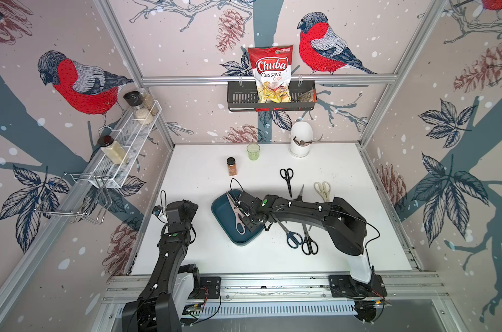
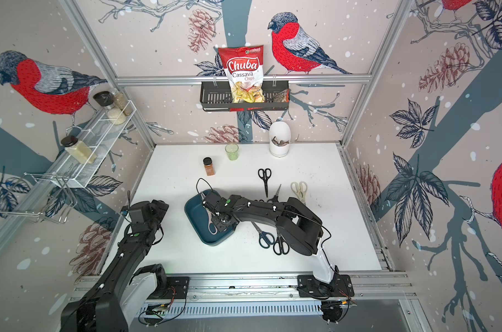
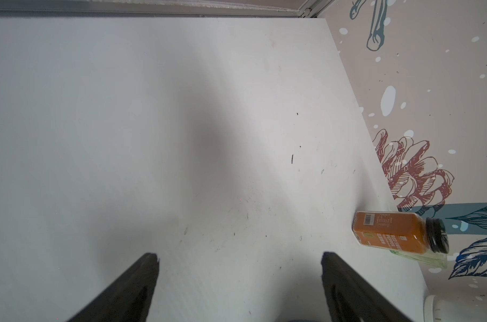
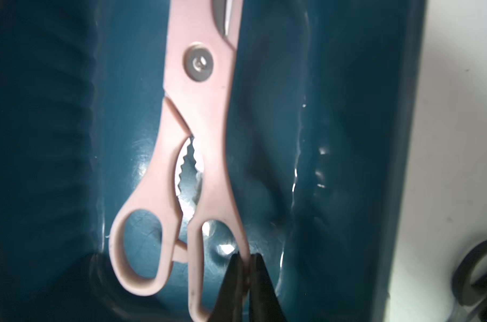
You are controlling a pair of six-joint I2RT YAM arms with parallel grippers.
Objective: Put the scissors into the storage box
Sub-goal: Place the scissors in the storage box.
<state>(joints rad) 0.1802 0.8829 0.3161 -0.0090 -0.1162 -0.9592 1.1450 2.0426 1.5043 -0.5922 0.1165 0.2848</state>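
My right gripper holds one pink loop's rim over the storage box's bottom and should open to release it, since both pink loops are within the box's sides.
A pale-pink-handled pair of scissors (image 1: 237, 218) (image 4: 197, 111) lies lengthwise inside the dark teal storage box (image 1: 238, 240) (image 4: 334, 139) at the table's middle. My right gripper (image 4: 246, 258) reaches into the box and is shut on the rim of one pink handle loop. Several other scissors lie on the table to the right: a black pair (image 1: 287, 179), cream shears (image 1: 323, 189), a dark-blue-handled pair (image 1: 293, 238) and a black pair (image 1: 308, 244) partly under my right arm. My left gripper (image 3: 239, 258) stands open over bare table at the left, holding nothing.
A spice jar (image 1: 231, 166) (image 3: 398, 234), a green glass (image 1: 253, 151) and a white container (image 1: 301, 139) stand toward the back. A black wall basket (image 1: 241, 97) holds a chips bag. A white wire rack (image 1: 123, 143) hangs on the left wall.
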